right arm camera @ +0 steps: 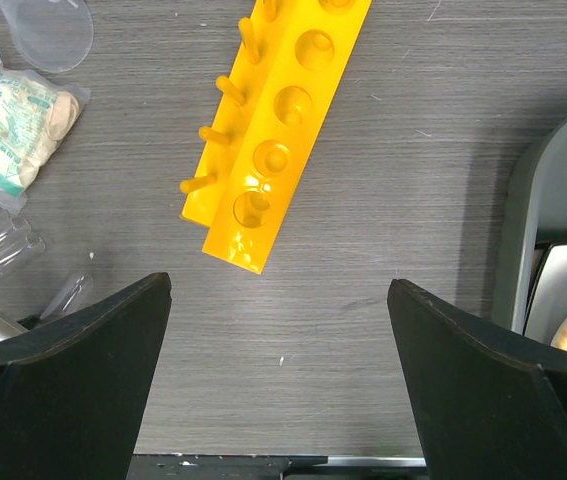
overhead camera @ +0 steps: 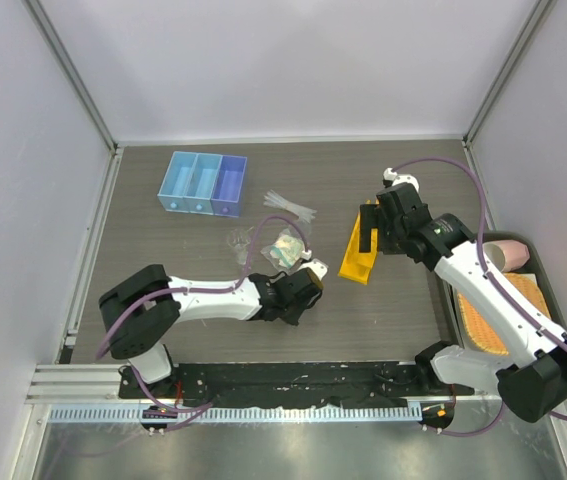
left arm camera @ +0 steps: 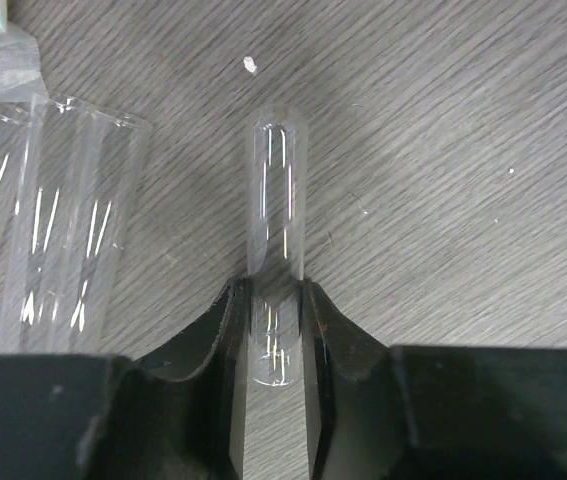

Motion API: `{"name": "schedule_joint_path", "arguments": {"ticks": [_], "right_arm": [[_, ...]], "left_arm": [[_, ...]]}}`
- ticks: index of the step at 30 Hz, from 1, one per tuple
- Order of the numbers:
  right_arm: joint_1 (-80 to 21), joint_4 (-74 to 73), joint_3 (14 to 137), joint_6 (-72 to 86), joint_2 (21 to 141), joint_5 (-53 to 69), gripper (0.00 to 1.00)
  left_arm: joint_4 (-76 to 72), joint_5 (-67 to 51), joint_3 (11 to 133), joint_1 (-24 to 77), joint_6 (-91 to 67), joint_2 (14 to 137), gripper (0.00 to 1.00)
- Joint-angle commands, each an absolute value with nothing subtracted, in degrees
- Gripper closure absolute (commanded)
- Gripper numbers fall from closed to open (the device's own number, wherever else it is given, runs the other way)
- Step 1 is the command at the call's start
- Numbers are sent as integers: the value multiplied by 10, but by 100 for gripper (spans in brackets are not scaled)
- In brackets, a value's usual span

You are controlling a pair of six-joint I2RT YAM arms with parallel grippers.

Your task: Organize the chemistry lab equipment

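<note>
I need to turn my right gripper and move it back and to the left in the top view, onto the clear test tube's uncovered rounded end there.
My left gripper (overhead camera: pixel 308 285) (left arm camera: pixel 276 335) is shut on the open end of a clear test tube (left arm camera: pixel 276 200), low over the table; its rounded end points away from me. More clear tubes (left arm camera: pixel 53 230) lie just to its left. The yellow rack with round holes (overhead camera: pixel 358 255) (right arm camera: pixel 278 130) lies flat mid-table. My right gripper (overhead camera: pixel 368 228) (right arm camera: pixel 278 290) is open and empty, hovering above the rack's near end. The packet with green-beige contents (overhead camera: pixel 286 247) (right arm camera: pixel 13 115) lies left of the rack. Thin droppers (overhead camera: pixel 291 207) lie behind it. A small clear beaker (overhead camera: pixel 240 240) sits left of the packet.
A blue three-compartment organizer (overhead camera: pixel 203 183) stands at the back left. A dark tray (overhead camera: pixel 463 310) (right arm camera: pixel 523 230) at the right edge holds the orange woven mat (overhead camera: pixel 508 310) and the pink cup (overhead camera: pixel 508 253). Walls enclose the table on three sides.
</note>
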State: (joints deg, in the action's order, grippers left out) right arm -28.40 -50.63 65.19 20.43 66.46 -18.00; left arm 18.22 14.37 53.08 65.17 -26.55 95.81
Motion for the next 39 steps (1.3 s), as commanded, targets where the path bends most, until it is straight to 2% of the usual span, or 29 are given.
{"name": "schedule_joint_path", "arguments": {"ticks": [1, 2, 3, 4, 9, 11, 16, 17, 21, 30, 32, 39], "right_arm": [[-288, -504, 669, 199, 645, -194, 5], [-288, -506, 668, 200, 643, -193, 4], [-288, -507, 670, 200, 642, -193, 4], [-288, -512, 670, 201, 641, -194, 5], [-288, -526, 680, 201, 619, -136, 4], [-288, -529, 682, 198, 607, -58, 4], [-290, -542, 679, 197, 561, 125, 5], [-289, -544, 679, 199, 550, 168, 4], [-289, -557, 685, 215, 508, 269, 5], [-289, -532, 667, 265, 434, 390, 8], [-289, -522, 658, 276, 425, 395, 12], [-289, -506, 638, 272, 434, 359, 17]], "left_arm": [[170, 131, 521, 650, -271, 970, 81], [170, 131, 519, 650, -272, 964, 87], [172, 132, 516, 650, -274, 961, 98], [176, 131, 514, 650, -276, 955, 100], [233, 120, 536, 652, -271, 890, 100], [263, 85, 553, 652, -262, 862, 100], [255, -87, 597, 646, -225, 779, 100], [234, -152, 599, 637, -223, 771, 100], [174, -261, 592, 607, -222, 744, 100], [-31, -475, 531, 516, -293, 748, 100], [-103, -502, 516, 505, -330, 763, 100], [-297, -582, 484, 502, -439, 792, 100]]}}
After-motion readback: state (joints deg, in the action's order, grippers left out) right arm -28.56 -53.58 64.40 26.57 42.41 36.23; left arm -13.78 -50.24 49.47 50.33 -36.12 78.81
